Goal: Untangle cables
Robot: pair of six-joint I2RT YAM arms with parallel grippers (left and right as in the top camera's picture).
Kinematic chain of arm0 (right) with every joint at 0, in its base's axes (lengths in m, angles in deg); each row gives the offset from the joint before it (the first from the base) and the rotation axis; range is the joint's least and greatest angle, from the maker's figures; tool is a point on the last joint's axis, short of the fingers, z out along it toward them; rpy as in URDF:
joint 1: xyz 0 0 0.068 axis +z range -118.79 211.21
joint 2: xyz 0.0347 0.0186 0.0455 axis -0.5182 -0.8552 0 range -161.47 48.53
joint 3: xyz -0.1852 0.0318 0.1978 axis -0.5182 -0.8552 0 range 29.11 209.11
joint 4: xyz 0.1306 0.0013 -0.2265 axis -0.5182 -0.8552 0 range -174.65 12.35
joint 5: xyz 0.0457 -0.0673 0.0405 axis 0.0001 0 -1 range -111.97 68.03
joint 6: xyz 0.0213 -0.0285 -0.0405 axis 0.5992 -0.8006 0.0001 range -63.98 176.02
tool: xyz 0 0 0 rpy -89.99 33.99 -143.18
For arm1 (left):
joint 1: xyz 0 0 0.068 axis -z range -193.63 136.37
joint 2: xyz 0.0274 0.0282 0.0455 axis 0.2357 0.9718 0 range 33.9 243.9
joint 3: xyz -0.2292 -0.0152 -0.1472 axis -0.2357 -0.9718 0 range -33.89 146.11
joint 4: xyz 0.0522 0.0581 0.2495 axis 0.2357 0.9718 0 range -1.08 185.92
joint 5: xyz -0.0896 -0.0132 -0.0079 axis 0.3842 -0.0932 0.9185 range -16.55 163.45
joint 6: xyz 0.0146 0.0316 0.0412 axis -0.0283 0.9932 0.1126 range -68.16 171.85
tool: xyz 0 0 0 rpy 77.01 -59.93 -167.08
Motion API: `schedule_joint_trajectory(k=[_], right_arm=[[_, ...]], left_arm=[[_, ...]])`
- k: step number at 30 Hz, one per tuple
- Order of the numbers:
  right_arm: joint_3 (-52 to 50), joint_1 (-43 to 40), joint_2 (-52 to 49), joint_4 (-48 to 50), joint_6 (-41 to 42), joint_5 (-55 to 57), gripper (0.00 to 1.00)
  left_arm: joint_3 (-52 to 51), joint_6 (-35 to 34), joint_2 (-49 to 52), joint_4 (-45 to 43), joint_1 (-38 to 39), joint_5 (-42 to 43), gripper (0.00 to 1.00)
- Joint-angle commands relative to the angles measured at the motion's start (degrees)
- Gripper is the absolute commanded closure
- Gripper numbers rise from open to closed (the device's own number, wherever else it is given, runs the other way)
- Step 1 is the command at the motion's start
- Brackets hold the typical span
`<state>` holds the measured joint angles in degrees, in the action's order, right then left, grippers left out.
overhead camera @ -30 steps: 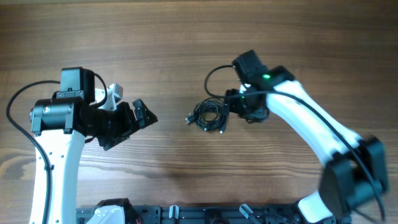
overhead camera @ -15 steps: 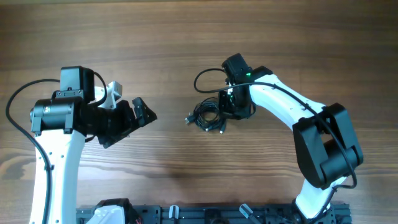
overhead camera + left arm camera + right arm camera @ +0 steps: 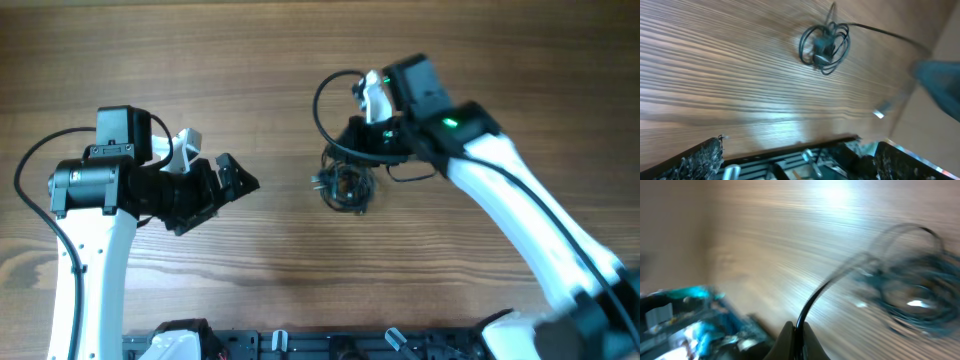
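The piece of cable still runs into the bundle [image 3: 910, 295]. My right gripper needs to lift this piece high and to the right in the overhead view next, then let go of it up there.
The cables [image 3: 345, 188] are a small knotted bundle of thin black loops at the middle of the wooden table [image 3: 300, 50]. My right gripper [image 3: 352, 140] sits just behind the bundle. In the right wrist view this gripper [image 3: 799, 329] is shut on one black strand, which curves up to the blurred bundle [image 3: 910, 295]. My left gripper [image 3: 232, 185] stands open, well left of the bundle, with nothing between its fingers. The left wrist view shows the bundle [image 3: 824, 44] far ahead of the open left gripper [image 3: 800, 167], with one strand running off to the right.
A thicker black arm cable [image 3: 322, 105] loops out behind the right wrist. A black rail [image 3: 300, 345] with metal fittings runs along the table's near edge, between the two arm bases.
My right gripper has closed on a strand of the bundle and risen. The bundle has shifted slightly right and bunched up. The left arm has stayed put.
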<state>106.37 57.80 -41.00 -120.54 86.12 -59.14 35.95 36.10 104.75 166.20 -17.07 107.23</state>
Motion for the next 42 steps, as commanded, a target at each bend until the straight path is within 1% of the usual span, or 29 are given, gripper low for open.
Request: schedule_joint_trajectory(k=[1,2,4,7,9,11,12,14,16,17,19,20,21,23,24,26,29,31,33,34,35,36,40,41,42], right_arm=[[1.33,0.24,10.1,6.23,4.55,-13.22,0.96],[1.33,0.24,11.98,9.03,7.06,-14.99,0.96],[1.33,0.24,15.1,17.99,14.16,-20.31,0.96],[1.33,0.24,15.72,31.5,23.98,-26.64,0.96],[1.4,0.24,15.74,43.56,32.26,-28.09,0.96],[1.84,0.22,15.74,52.72,37.29,-27.74,0.95],[3.19,0.17,15.74,55.91,40.02,-26.75,0.95],[7.3,-0.15,15.72,56.08,41.05,-25.49,0.95],[14.73,-0.31,15.61,54.69,40.72,-24.68,0.95],[17.97,-0.31,15.61,51.87,39.04,-24.04,0.95],[24.96,-0.31,15.61,38.42,30.62,-17.59,0.96],[27.98,-0.31,15.61,30.36,25.86,-12.11,0.95],[33.35,-0.31,15.61,15.37,17.18,3.26,0.95],[38.93,-0.31,15.17,-0.35,11.61,26.67,0.95],[40.79,-0.31,14.86,-5.97,10.1,35.36,0.95],[42.69,-0.31,14.29,-12.28,7.08,43.89,0.95],[42.91,-0.31,13.42,-20.46,5.92,55.21,0.95],[42.91,-0.31,11.8,-29.44,6.29,67.49,0.96],[42.91,-0.31,9.81,-39.63,10.99,79.45,0.95],[42.88,-0.48,8.26,-46.23,16.09,85.81,0.96],[42.77,-1.09,7.06,-49.31,18.95,88.43,0.96],[41.57,-2.4,6.27,-49.27,16.98,86.88,0.96],[40.41,-9.46,0.98,-49.24,15.89,75.32,0.95],[40.41,-10.6,-0.61,-49.27,14.53,73.4,0.91],[40.41,-11.74,-2.34,-49.27,13.38,72.63,0.89]], left_arm=[[0.44,-0.13,0.2,-0.31,0.02,7.69,0.0],[0.44,-0.13,0.2,-0.35,0.76,8.92,0.0],[0.44,-0.17,0.2,-0.72,3.15,10.4,0.0],[0.44,-0.35,0.2,-2.51,7.43,10.67,0.0],[0.44,-1.68,0.2,-4.24,10.01,10.51,0.0],[0.44,-1.68,0.2,-5.57,11.26,10.49,0.0],[0.44,-1.66,0.2,-5.77,11.45,10.47,0.0],[0.44,-1.66,0.2,-6.75,11.45,10.05,0.0],[0.44,-1.68,0.2,-8.59,11.45,9.86,0.0],[0.44,-1.7,0.2,-8.76,11.45,9.11,0.0],[0.44,-1.86,0.2,-8.66,11.5,6.38,0.0],[0.44,-2.84,0.2,-8.5,11.5,5.11,0.0],[0.44,-4.31,0.2,-8.2,11.5,3.3,0.0],[0.44,-4.61,0.2,-7.43,11.5,1.88,0.0],[0.42,-4.63,0.2,-7.04,11.5,1.18,0.0],[0.11,-4.66,0.2,-7.06,11.5,-0.09,0.0],[-0.63,-4.66,0.42,-7.32,11.5,-0.28,0.0],[-0.63,-4.66,0.46,-7.02,11.5,-0.5,0.0],[-0.63,-4.66,0.48,-6.97,11.5,-0.5,0.0],[-0.63,-4.66,0.48,-6.95,11.5,-0.52,0.0],[-0.63,-4.66,0.48,-6.95,11.5,-1.01,0.0],[-0.63,-4.66,0.48,-6.95,11.5,-1.33,0.0],[-0.63,-4.66,0.48,-6.75,11.5,-1.33,0.0],[-0.63,-4.66,0.48,-6.69,11.5,-1.36,0.0],[-0.63,-4.66,0.48,-6.32,11.5,-1.44,0.0]])
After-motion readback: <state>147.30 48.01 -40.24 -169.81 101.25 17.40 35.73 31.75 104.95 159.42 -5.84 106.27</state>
